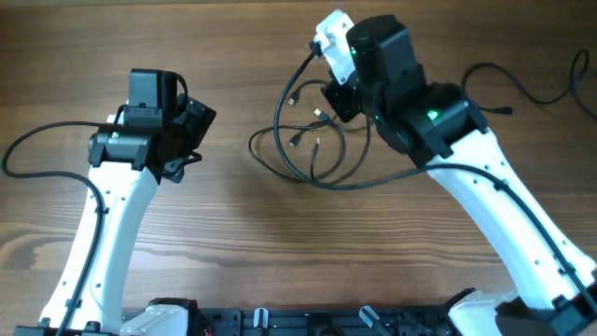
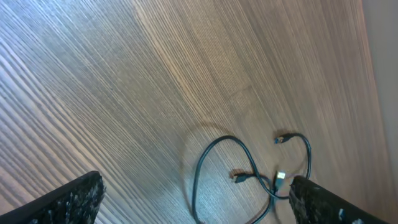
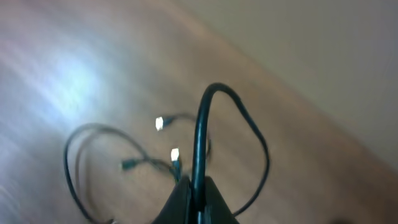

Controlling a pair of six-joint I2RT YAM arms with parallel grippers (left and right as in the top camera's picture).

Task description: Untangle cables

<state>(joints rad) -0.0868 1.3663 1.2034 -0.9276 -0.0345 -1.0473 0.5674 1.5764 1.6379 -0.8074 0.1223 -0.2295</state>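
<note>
The right gripper swings to the right in the overhead view next and carries the black cable to the other cord (image 1: 534,97), which lies apart from the loops.
The cables (image 1: 308,140) lie as loose black loops with small plug ends on the wooden table, between the two arms. My right gripper (image 1: 340,98) sits over their right side. In the right wrist view this gripper (image 3: 198,186) is shut on one black cable (image 3: 200,130), which rises from the pinch and arches over to the right. Silvery plugs (image 3: 175,154) lie on the wood below. My left gripper (image 1: 191,131) hovers left of the loops, open and holding nothing. In the left wrist view its fingers (image 2: 68,202) stand wide apart, with the cable loops (image 2: 249,168) ahead near the right finger.
A thick black wire (image 1: 37,140) curves from the left arm over the table's left side. Another black cord (image 1: 522,84) trails across the upper right corner. The arms' bases and a black rail (image 1: 280,322) run along the front edge.
</note>
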